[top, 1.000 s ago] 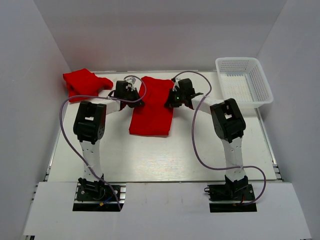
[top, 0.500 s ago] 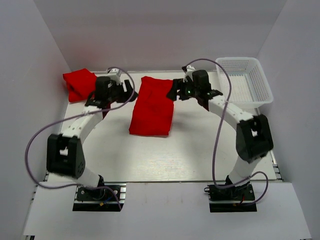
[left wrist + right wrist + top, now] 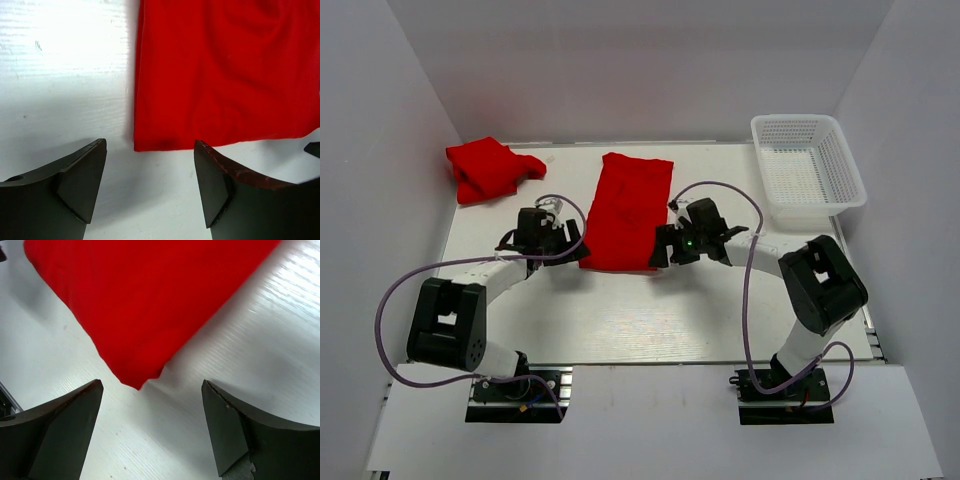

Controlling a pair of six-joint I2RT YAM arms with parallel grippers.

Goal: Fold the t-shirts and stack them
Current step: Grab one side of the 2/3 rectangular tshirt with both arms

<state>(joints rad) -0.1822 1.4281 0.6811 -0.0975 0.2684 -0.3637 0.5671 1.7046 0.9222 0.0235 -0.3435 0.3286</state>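
Observation:
The folded t-shirt's near corner (image 3: 584, 265) (image 3: 142, 143) lies below my left gripper, between its open fingers. I should move the gripper down onto that corner and close on the cloth.
One red t-shirt (image 3: 628, 208) lies folded into a long strip in the middle of the table. A second red t-shirt (image 3: 485, 168) sits crumpled at the back left. My left gripper (image 3: 572, 250) hovers open at the strip's near left corner, and my right gripper (image 3: 661, 250) hovers open at its near right corner. In the left wrist view the folded t-shirt (image 3: 225, 75) ends just ahead of the left gripper (image 3: 150, 145), nothing between the fingers. In the right wrist view the t-shirt's corner (image 3: 150, 300) points toward the empty right gripper (image 3: 152, 384).
A white mesh basket (image 3: 840, 172) stands at the back right against the wall. White walls enclose the table on three sides. Purple cables loop from both arms over the near half of the table.
Both grippers have opened and let go of the folded t-shirt. They were beside its middle, then drew back to its near corners.

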